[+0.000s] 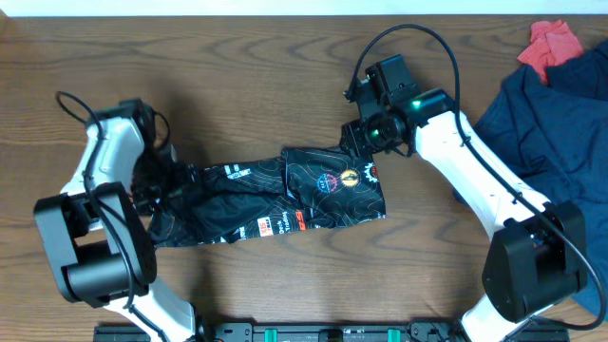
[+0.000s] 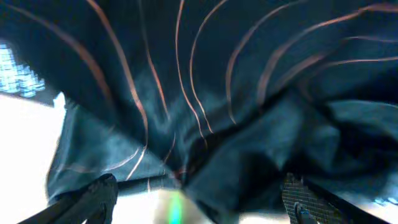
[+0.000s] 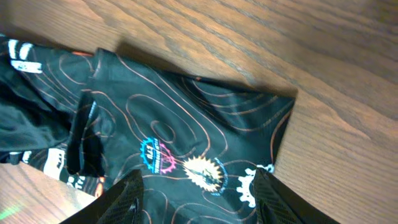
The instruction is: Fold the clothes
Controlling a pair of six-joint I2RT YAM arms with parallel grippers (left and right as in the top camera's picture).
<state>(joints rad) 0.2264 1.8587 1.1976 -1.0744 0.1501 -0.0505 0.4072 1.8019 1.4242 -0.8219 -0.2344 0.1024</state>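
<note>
The jersey's bunched end is just below my open, empty fingers. So I will bring my left gripper down onto the jersey's folds and close it on the fabric.
The clothes, a black jersey with orange contour lines and a chest logo, lie partly folded across the middle of the table. My left gripper is at its left end. In the left wrist view the jersey fabric fills the frame just beyond the left gripper, whose jaws stand wide apart, open and pinching nothing. My right gripper hovers over the jersey's upper right corner. In the right wrist view it is open above the logos, with cloth showing between its fingers but not gripped.
A plain navy blue garment lies heaped at the right edge with a small red cloth behind it. Bare wooden table surrounds the jersey. A black rail runs along the front edge.
</note>
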